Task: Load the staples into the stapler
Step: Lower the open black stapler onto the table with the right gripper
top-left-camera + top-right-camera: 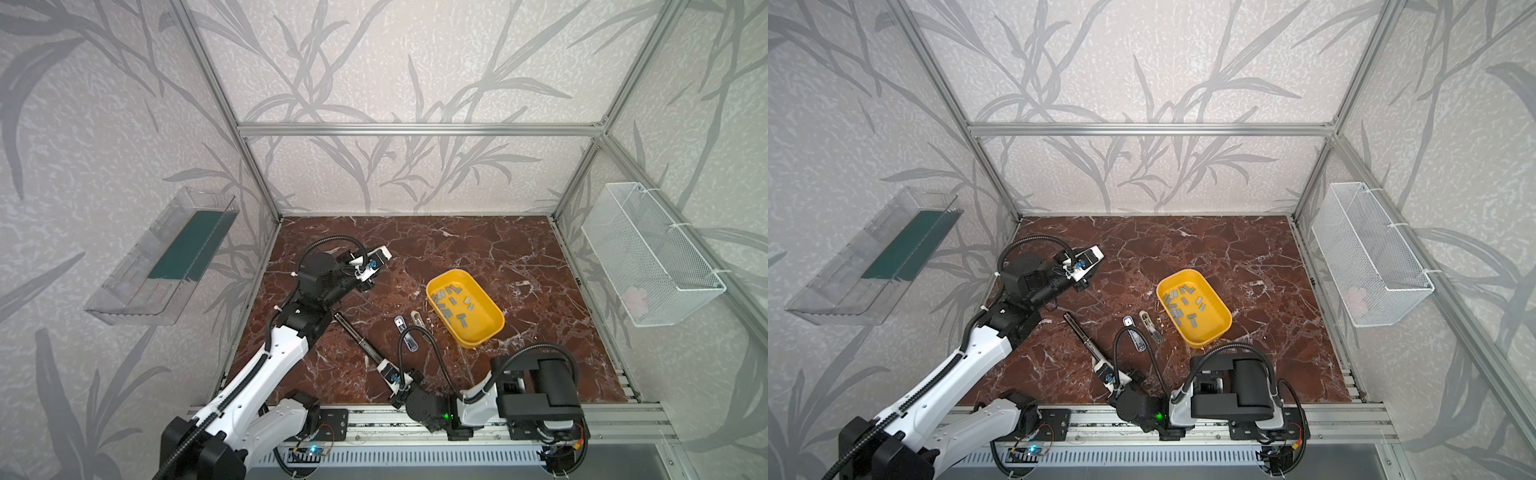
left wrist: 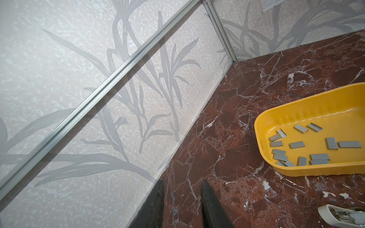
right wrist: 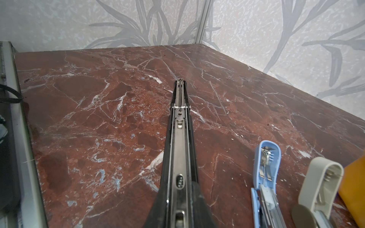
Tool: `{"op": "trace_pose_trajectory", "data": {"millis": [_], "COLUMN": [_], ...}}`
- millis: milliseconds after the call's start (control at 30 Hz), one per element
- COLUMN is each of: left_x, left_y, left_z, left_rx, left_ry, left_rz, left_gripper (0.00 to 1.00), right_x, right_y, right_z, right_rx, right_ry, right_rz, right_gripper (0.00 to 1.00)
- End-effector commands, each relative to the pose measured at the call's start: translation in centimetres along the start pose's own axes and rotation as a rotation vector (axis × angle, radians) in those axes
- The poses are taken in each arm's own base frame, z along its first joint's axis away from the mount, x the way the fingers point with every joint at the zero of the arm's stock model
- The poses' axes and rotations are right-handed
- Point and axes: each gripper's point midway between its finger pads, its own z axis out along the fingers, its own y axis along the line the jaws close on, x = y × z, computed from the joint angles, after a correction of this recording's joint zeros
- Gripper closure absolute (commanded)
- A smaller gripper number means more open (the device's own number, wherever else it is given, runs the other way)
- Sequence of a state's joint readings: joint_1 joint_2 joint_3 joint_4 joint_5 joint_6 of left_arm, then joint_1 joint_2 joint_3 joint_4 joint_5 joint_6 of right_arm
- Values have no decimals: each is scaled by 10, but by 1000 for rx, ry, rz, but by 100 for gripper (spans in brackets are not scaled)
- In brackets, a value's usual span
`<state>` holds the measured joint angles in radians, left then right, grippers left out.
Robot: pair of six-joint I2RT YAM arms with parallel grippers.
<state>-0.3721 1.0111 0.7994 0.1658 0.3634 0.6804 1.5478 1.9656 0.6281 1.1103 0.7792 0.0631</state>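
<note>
Next, my right gripper swings outward, turning, to bare marble (image 1: 383, 328) beside the blue stapler and releases, because the black stapler slants away from the tray (image 1: 482, 336).
A long black stapler (image 1: 359, 340) (image 1: 1084, 336) (image 3: 178, 118) is held opened out, its near end lifted off the marble table, its metal channel facing up. My right gripper (image 1: 388, 370) (image 1: 1105, 370) (image 3: 178, 183) is shut on its near end. The staples (image 1: 453, 303) (image 1: 1183, 303) (image 2: 308, 150), several short grey strips, lie loose in a yellow tray (image 1: 482, 336) (image 1: 1208, 336) (image 2: 262, 118). My left gripper (image 1: 368, 284) (image 1: 1081, 284) (image 2: 182, 183) hovers over the table's left back part, well left of the tray. Its fingers stand slightly apart with nothing between them.
Two small staplers lie open between the black stapler and the tray: a blue one (image 1: 405, 332) (image 3: 266, 163) and a beige one (image 1: 422, 324) (image 2: 335, 215) (image 3: 324, 181). A clear bin (image 1: 166, 257) hangs on the left wall, a wire basket (image 1: 652, 253) on the right wall.
</note>
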Motion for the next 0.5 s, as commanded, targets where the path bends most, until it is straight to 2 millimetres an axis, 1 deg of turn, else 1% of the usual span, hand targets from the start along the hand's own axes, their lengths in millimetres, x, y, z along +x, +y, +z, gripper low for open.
{"op": "trace_pose_trajectory", "data": {"millis": [0,133,200,333,467], "left_x": [-7,-7,-8,-8,-5], "left_y": [6,7,6,2,6], "left_z": [-4,-4,-5,-5,-4], "left_rx": [-20,-20,-14,5,-11], "left_ry": [-18,-20,-26,-29,-15], "left_rz": [1,1,4,8,8], "left_gripper": [67,67,67,67,67], "right_x": [-40,-16,-7,7,18], "right_y": [-10,-13,-15,-13,-11], "right_z": [6,17,20,24,27], "right_rx": [81,72,77,86,91], "right_ry": [-118,-34,-16,13,37], "right_rz": [178,200,202,198,200], "right_gripper": [100,100,100,100,100]}}
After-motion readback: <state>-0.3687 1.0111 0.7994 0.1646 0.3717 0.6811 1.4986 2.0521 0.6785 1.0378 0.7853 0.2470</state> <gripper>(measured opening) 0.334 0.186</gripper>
